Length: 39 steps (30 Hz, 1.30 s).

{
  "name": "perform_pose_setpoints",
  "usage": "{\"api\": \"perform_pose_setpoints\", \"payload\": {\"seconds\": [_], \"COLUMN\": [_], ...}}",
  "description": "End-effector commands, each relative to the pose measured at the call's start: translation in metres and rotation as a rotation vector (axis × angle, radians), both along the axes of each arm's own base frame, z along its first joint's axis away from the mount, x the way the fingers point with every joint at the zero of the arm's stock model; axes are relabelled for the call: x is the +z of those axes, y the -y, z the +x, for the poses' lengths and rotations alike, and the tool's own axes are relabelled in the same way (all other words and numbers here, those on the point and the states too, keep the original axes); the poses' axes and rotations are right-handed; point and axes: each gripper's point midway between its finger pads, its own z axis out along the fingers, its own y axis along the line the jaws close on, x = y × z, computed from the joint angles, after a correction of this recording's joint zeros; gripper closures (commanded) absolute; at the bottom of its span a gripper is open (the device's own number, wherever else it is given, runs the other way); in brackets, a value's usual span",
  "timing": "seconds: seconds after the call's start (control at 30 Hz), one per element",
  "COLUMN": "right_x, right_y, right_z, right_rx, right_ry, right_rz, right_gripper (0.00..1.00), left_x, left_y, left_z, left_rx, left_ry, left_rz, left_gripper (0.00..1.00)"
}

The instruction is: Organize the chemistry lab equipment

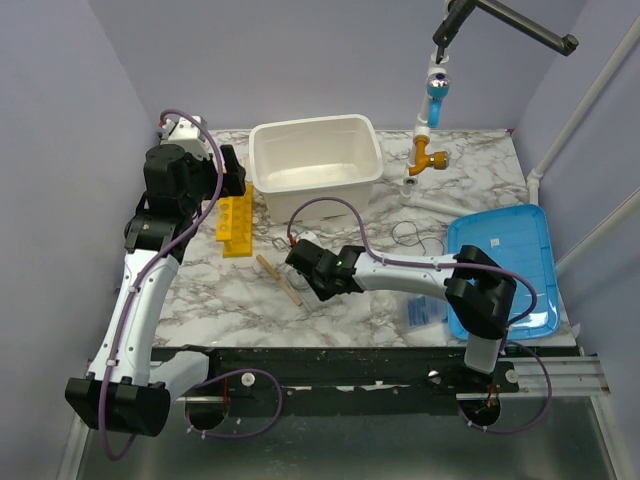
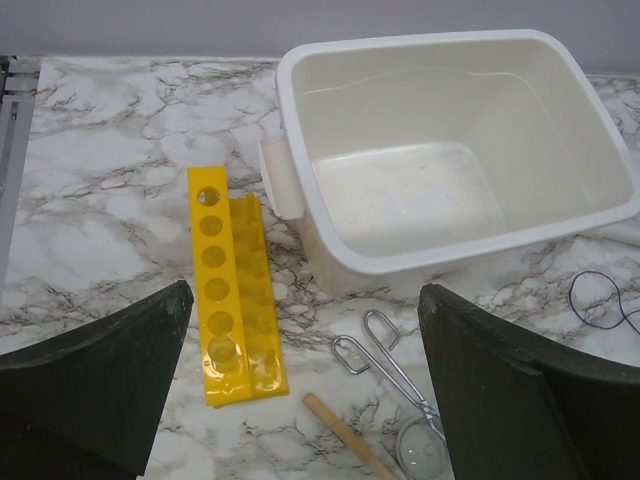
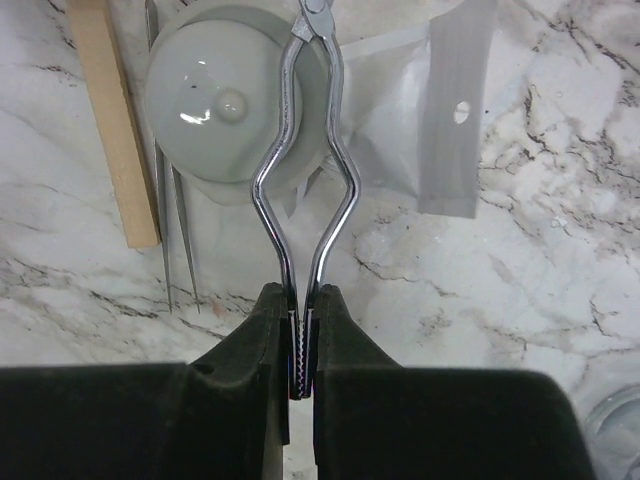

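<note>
The right gripper rises with the tongs (image 3: 290,150) next, carries them outward over the white tub's bottom and goes down to release them, because the tub stands empty.
My right gripper (image 3: 302,300) is shut on the serrated tips of the silver tongs (image 3: 290,150), which stretch away over a round white lid (image 3: 215,110). The tan wooden stick (image 3: 112,120) and thin tweezers (image 3: 165,210) lie to its left, and a clear plastic bag (image 3: 440,120) lies to its right. From above, the right gripper (image 1: 300,258) is beside the stick (image 1: 278,278). My left gripper (image 2: 305,300) is open and empty, above the yellow holed rack (image 2: 225,285), the tongs' handle loops (image 2: 365,345) and the stick (image 2: 340,430). The left gripper (image 1: 228,178) hovers by the rack (image 1: 236,222).
A white tub (image 1: 315,165) stands at the back centre. A blue tray (image 1: 505,260) lies at the right. A bag with blue contents (image 1: 425,310) lies by the tray's near left corner. A thin wire loop (image 1: 405,235) lies mid-table. A tap stand (image 1: 430,150) is at the back.
</note>
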Motion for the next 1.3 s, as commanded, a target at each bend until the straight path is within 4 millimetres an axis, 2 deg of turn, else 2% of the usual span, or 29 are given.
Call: {"api": "perform_pose_setpoints", "payload": {"seconds": [0.0,0.03,0.07,0.1,0.33,0.43,0.6,0.67,0.8,0.97,1.03,1.13,1.27], "right_x": [0.045,0.05,0.073,0.083,0.139,0.163,0.197,0.206,0.221,0.238,0.24,0.235,0.24], "right_y": [0.0,0.003,0.006,0.005,0.015,0.02,0.025,0.026,0.014,0.006,0.007,0.001,0.007], "right_z": [0.003,0.003,0.001,0.0,0.001,0.004,0.015,0.027,0.058,0.111,0.131,0.149,0.18], "right_rx": [0.037,0.04,0.065,0.074,0.072,0.074,0.054,0.036,0.067,0.122,0.154,0.238,0.259], "right_ry": [0.065,0.075,0.107,0.119,0.214,0.259,0.342,0.374,0.432,0.454,0.465,0.456,0.504], "right_rz": [0.042,0.046,0.095,0.128,0.23,0.249,0.267,0.26,0.267,0.33,0.307,0.265,0.201], "right_gripper": [0.99,0.99,0.99,0.99,0.99,0.99,0.99,0.99,0.99,0.99,0.99,0.99,0.99], "left_x": [0.015,0.019,0.027,0.03,0.043,0.047,0.045,0.041,0.039,0.04,0.039,0.042,0.046], "left_y": [0.013,0.016,0.023,0.026,0.035,0.03,0.004,-0.001,-0.001,-0.003,-0.005,-0.006,-0.007], "left_z": [-0.007,-0.009,-0.016,-0.019,-0.034,-0.036,-0.031,-0.028,-0.028,-0.027,-0.027,-0.029,-0.033], "left_rx": [-0.088,-0.108,-0.162,-0.182,-0.252,-0.222,-0.058,-0.021,-0.019,-0.008,0.003,0.009,0.01], "left_ry": [0.079,0.098,0.152,0.173,0.259,0.287,0.274,0.256,0.246,0.242,0.24,0.242,0.252], "left_rz": [0.016,0.019,0.031,0.034,0.056,0.058,0.048,0.045,0.037,0.036,0.041,0.047,0.045], "left_gripper": [0.01,0.01,0.01,0.01,0.01,0.01,0.01,0.01,0.01,0.02,0.02,0.01,0.01]}}
